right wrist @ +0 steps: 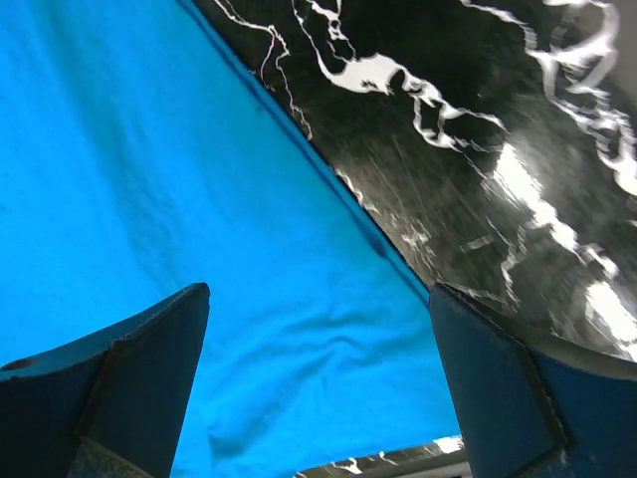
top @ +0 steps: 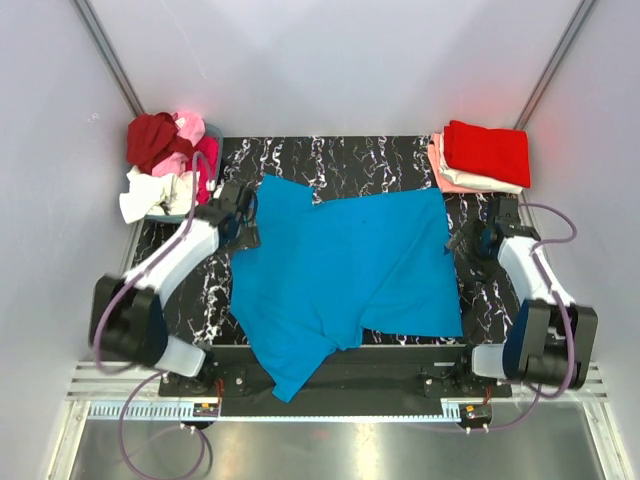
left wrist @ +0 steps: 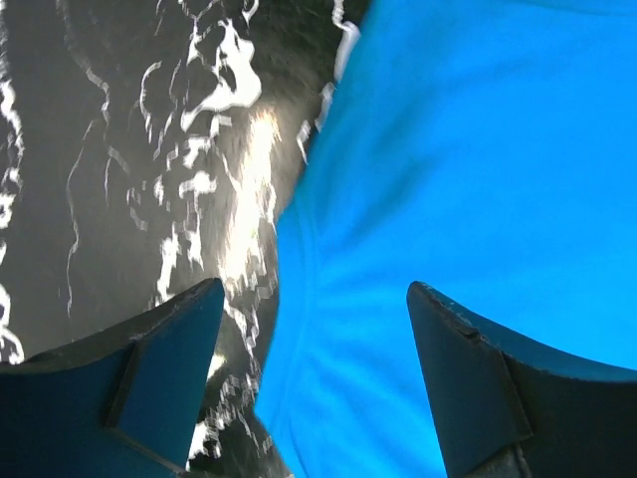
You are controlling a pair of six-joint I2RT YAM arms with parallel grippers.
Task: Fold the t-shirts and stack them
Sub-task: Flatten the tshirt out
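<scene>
One sleeve of the bright blue t-shirt [top: 345,270] is hanging over the table's near edge, so my left gripper should swing back and down and close on that sleeve's tip [top: 286,392].
The bright blue t-shirt [top: 345,270] lies spread on the black marbled table [top: 350,160], one sleeve hanging over the near edge. My left gripper [top: 243,212] is open at the shirt's far left edge; in the left wrist view its jaws straddle that edge [left wrist: 398,199] over the table. My right gripper [top: 462,240] is open at the shirt's right edge, which shows in the right wrist view [right wrist: 199,199]. A folded stack with a red shirt [top: 488,150] on pink and cream ones sits at the far right corner. A heap of dark red, pink, magenta and white shirts [top: 168,165] sits at the far left.
The heap at the far left sits in a grey-blue bin [top: 212,135]. White walls close in on the sides and the back. A metal rail [top: 330,405] runs along the near edge by the arm bases.
</scene>
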